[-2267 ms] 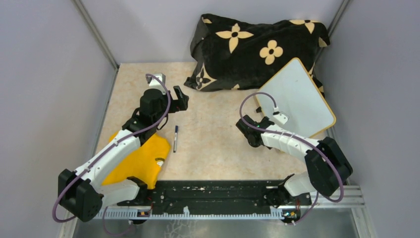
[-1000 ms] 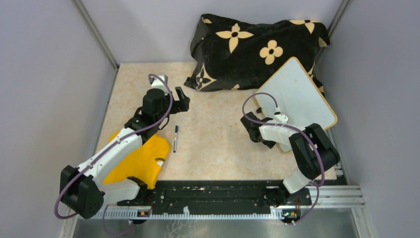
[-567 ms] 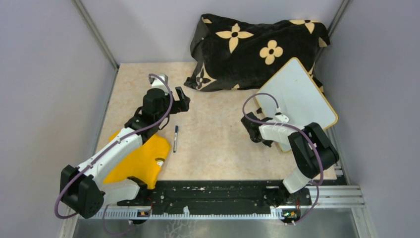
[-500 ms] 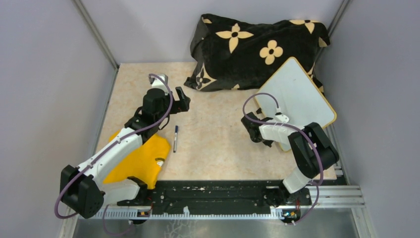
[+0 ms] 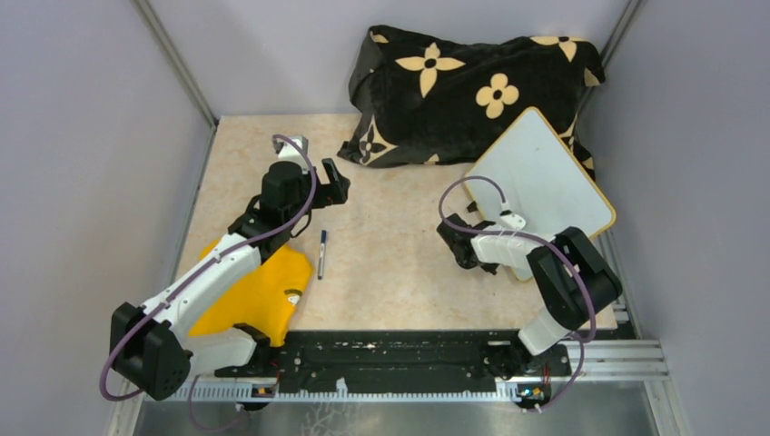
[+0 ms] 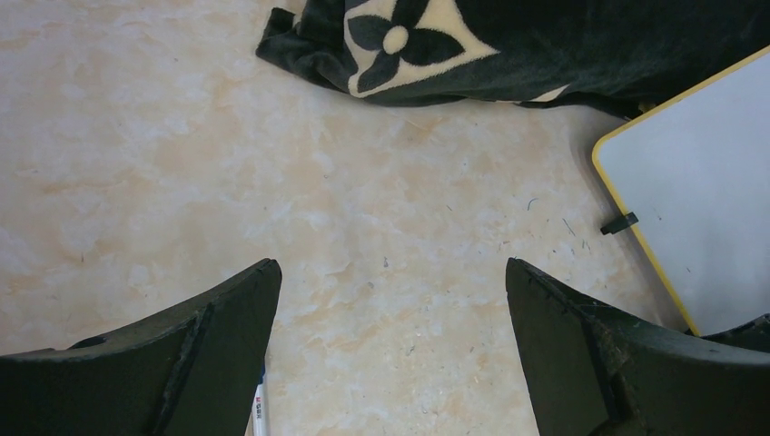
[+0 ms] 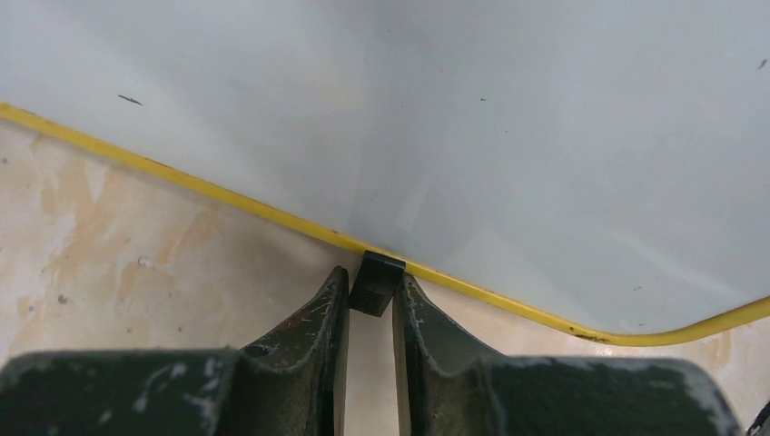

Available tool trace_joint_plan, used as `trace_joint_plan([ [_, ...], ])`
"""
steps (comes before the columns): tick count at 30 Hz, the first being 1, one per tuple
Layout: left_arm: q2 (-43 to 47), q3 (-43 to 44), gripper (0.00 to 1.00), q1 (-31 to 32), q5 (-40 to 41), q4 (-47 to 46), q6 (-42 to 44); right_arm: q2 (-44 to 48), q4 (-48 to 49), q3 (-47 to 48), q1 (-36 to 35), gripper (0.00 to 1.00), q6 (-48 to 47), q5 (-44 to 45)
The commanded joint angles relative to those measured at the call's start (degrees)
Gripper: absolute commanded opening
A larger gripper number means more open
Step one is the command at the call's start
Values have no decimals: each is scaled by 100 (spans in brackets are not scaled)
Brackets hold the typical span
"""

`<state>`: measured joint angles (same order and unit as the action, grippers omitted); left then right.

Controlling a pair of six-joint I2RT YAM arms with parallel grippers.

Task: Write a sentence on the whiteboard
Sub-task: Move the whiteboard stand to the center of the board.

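Observation:
The board (image 7: 454, 118) lies crooked, so my right gripper needs to turn, bring it left in the top view onto the bare middle tabletop and release it.
The whiteboard (image 5: 545, 177), white with a thin yellow rim, lies at the right of the table, its far corner on the black flowered cloth (image 5: 472, 82). In the right wrist view the board (image 7: 454, 118) fills the upper part of the picture. My right gripper (image 7: 372, 274) is shut on one small black foot (image 7: 376, 282) at the board's near-left edge. From above, that gripper (image 5: 465, 238) sits low against the same edge. My left gripper (image 5: 334, 186) hangs open over bare table, nothing between its fingers (image 6: 227, 318). A black-and-white marker (image 5: 322, 252) lies just below it.
A yellow cloth (image 5: 259, 291) lies under the left arm at the near left. The flowered cloth (image 6: 508, 45) covers the far edge. The board's other foot (image 6: 619, 222) shows in the left wrist view. Grey walls close in on three sides.
My right gripper has closed on the board's black foot. The whiteboard has turned and shifted slightly to the left with it. The left arm has not moved.

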<state>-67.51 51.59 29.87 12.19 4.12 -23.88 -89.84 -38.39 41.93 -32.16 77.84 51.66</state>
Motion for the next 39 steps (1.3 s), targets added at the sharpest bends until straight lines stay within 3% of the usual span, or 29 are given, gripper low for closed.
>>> trace_joint_plan([
  [1, 8, 158, 99, 19, -93, 19, -42, 187, -481, -76, -448, 0, 232, 72],
  [7, -6, 149, 99, 18, -136, 19, -73, 304, -527, -18, -904, 0, 8, 98],
  [13, -8, 141, 99, 17, -134, 13, -73, 472, 22, -116, -1280, 0, -732, 11],
  [22, -41, 139, 99, 17, -135, 13, -68, 972, 1776, -532, -1949, 0, -2749, -195],
  [30, -44, 132, 99, 19, -92, 5, -56, 1332, 3706, -1131, -1987, 0, -4509, -1313],
  [39, 23, 108, 99, 12, 71, 28, -38, 1373, 4731, -1407, -1987, 0, -5792, -1950],
])
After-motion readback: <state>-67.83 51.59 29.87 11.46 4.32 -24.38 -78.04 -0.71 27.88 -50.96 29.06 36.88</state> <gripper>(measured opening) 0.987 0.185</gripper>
